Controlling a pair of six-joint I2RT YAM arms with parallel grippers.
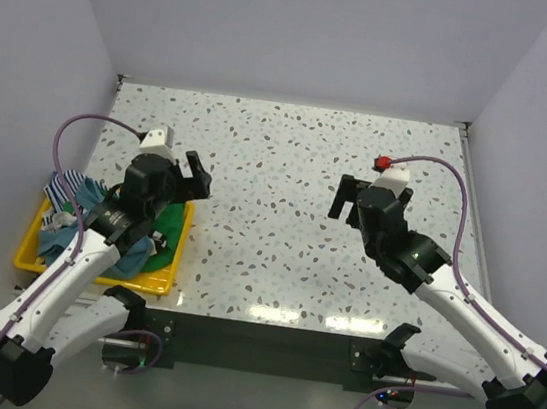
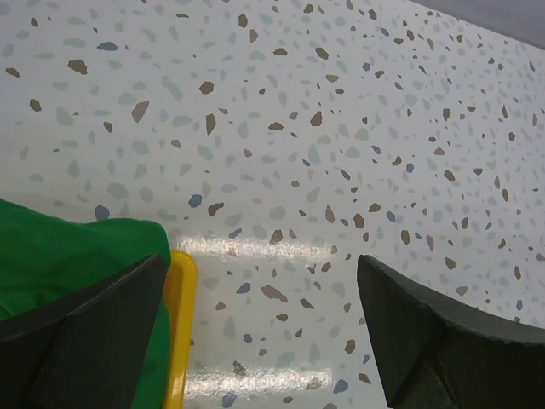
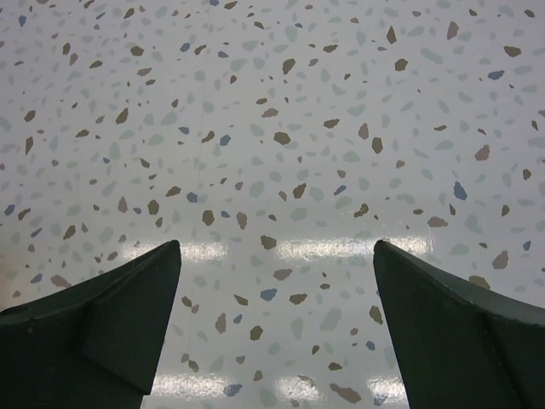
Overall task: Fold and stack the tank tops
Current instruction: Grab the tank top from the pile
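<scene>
My left gripper moves back, down and to the left in the top view next, onto the teal-blue top's fold (image 1: 135, 256), which lies uncovered below it.
Several tank tops lie bunched in a yellow tray (image 1: 28, 258) at the left: a green one (image 1: 163, 240), a teal-blue one (image 1: 129, 264) and a thin blue-striped one (image 1: 67, 185). The black-and-white striped top is barely in view. My left gripper (image 1: 196, 176) is open and empty above the tray's far right corner. In the left wrist view the green top (image 2: 60, 256) and the tray's rim (image 2: 180, 328) show beside the left finger (image 2: 89, 332). My right gripper (image 1: 347, 199) is open and empty over bare table. Its wrist view shows only the speckled table (image 3: 272, 128).
The speckled table (image 1: 277, 175) is walled on the left, back and right. The tray sits at the front left edge, partly under my left arm. A purple cable loops from each arm.
</scene>
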